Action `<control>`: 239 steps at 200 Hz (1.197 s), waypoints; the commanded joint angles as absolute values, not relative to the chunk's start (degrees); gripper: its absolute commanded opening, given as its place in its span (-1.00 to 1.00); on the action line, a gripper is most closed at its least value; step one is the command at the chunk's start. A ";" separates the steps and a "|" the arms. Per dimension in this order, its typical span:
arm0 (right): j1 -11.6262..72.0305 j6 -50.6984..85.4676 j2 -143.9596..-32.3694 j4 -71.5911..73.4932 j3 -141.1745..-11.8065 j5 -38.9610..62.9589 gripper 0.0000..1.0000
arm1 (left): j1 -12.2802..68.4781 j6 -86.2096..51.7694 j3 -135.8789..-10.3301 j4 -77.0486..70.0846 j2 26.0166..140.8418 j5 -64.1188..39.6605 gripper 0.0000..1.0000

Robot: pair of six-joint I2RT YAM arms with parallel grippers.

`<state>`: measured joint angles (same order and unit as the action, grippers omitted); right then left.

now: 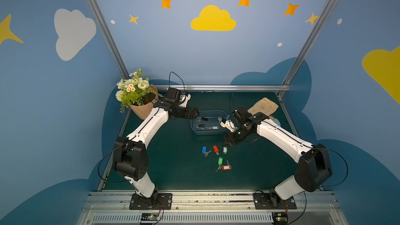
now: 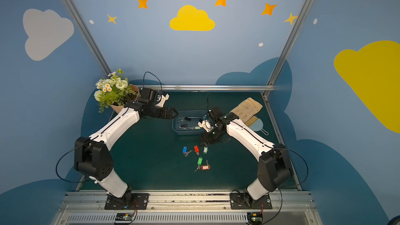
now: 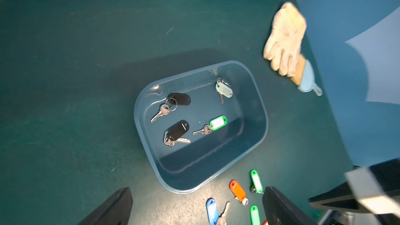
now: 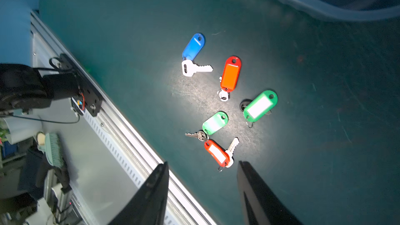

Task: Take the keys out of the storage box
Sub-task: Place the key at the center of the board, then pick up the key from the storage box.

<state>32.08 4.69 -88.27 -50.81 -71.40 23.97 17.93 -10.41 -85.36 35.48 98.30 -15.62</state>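
Note:
The farther black-tagged key's ring [image 1: 201, 119] [image 3: 171, 104] lies below my left gripper and loops out clear of the tag. My left gripper will move down next, open, into the box and onto it.
The storage box [image 1: 207, 133] [image 3: 138, 113] is a shallow blue-grey tub at the middle back of the green mat. Several keys lie in it: two with black tags [image 3: 179, 99] [image 3: 178, 129], one green [image 3: 218, 122], one pale mint [image 3: 224, 89]. Several more keys lie on the mat in front of it: blue [image 1: 204, 149] [image 4: 193, 46], red [image 1: 215, 148], pale green [image 1: 225, 149], green [image 1: 220, 160], red-orange [image 1: 226, 167]. My left gripper [image 1: 197, 115] [image 3: 197, 189] hangs open and empty at the box's left end. My right gripper [image 1: 225, 142] [image 4: 203, 163] is open and empty by the box's front right corner, above the pale green key.
A peach flower pot [image 1: 142, 109] stands at the back left behind my left arm. A beige glove [image 1: 263, 106] and a pale blue brush [image 2: 257, 124] lie at the back right. A metal rail [image 1: 207, 195] borders the mat's front edge.

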 commanded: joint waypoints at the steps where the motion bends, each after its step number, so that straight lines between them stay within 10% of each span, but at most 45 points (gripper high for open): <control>1: 27.65 11.70 -84.90 -43.73 -70.00 22.71 0.26 | 21.33 -9.38 -89.42 41.68 102.69 -6.13 1.00; 77: 22.70 14.89 -88.37 -37.36 -72.29 25.33 0.27 | 28.81 -9.91 -109.37 54.40 123.56 10.46 0.90; 239: 19.29 11.83 -87.44 -38.32 -69.96 30.03 0.25 | 30.19 -3.99 -131.74 59.53 145.90 18.42 -0.25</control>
